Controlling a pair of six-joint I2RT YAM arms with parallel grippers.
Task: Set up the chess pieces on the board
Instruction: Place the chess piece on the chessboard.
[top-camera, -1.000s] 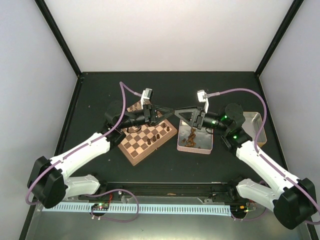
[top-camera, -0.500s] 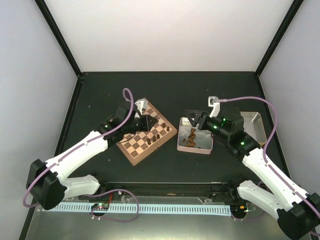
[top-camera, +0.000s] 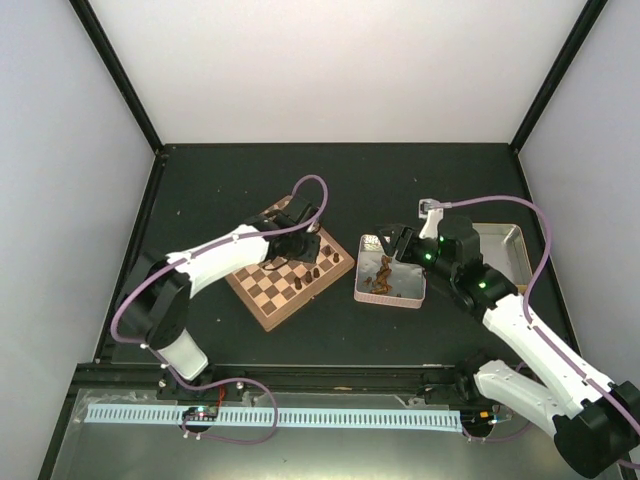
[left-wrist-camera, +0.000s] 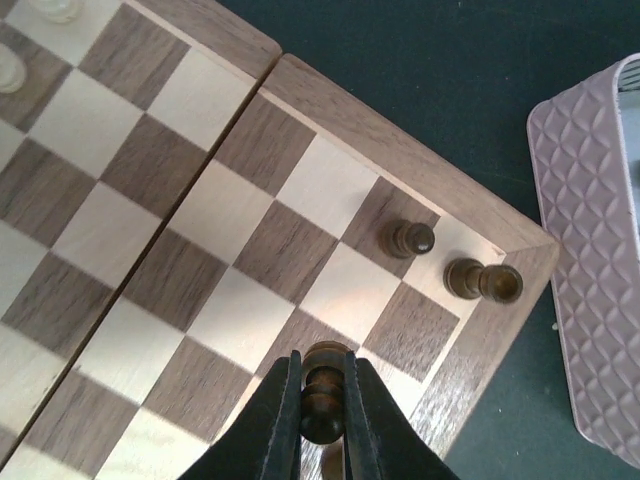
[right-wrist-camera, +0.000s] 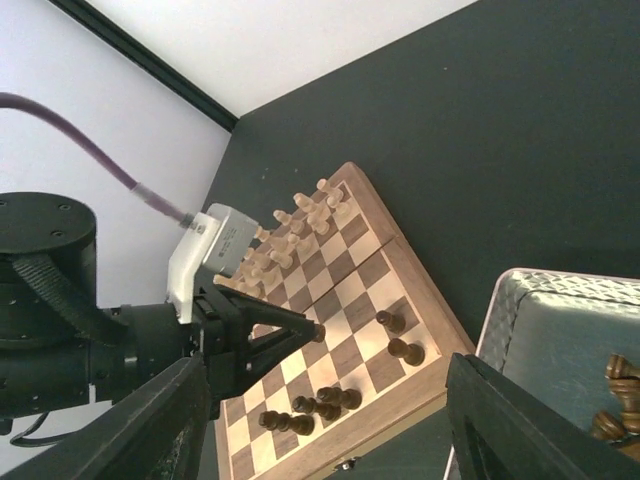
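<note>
The held pawn needs to go down onto the empty pale square beside the standing dark pawn, so my left gripper will move toward the tin (top-camera: 419, 291) first.
The board (top-camera: 262, 305) lies left of centre. Dark chess pieces (top-camera: 314, 274) stand along its near-right edge, several in a cluster (right-wrist-camera: 322, 400). Two more stand near the right corner, one (left-wrist-camera: 410, 237) and another (left-wrist-camera: 482, 280). My left gripper (top-camera: 311, 238) is shut on a dark pawn (left-wrist-camera: 325, 395), which it holds just above a square close to that corner (right-wrist-camera: 318, 332). My right gripper (top-camera: 386, 240) is open and empty (right-wrist-camera: 322, 365) over the far-left end of the silvery tin (top-camera: 419, 291). More dark pieces (top-camera: 383, 272) lie heaped in the tin.
Pale pieces (right-wrist-camera: 290, 225) fill the board's far-left side. A shallow metal tray (top-camera: 503, 250) sits at the right, behind my right arm. The tin's patterned wall (left-wrist-camera: 590, 300) stands a short gap from the board's right corner.
The two grippers met over the gap between board and tin, then parted. The right one opened and drew back over the tin. The left one swung over the board with the pawn.
</note>
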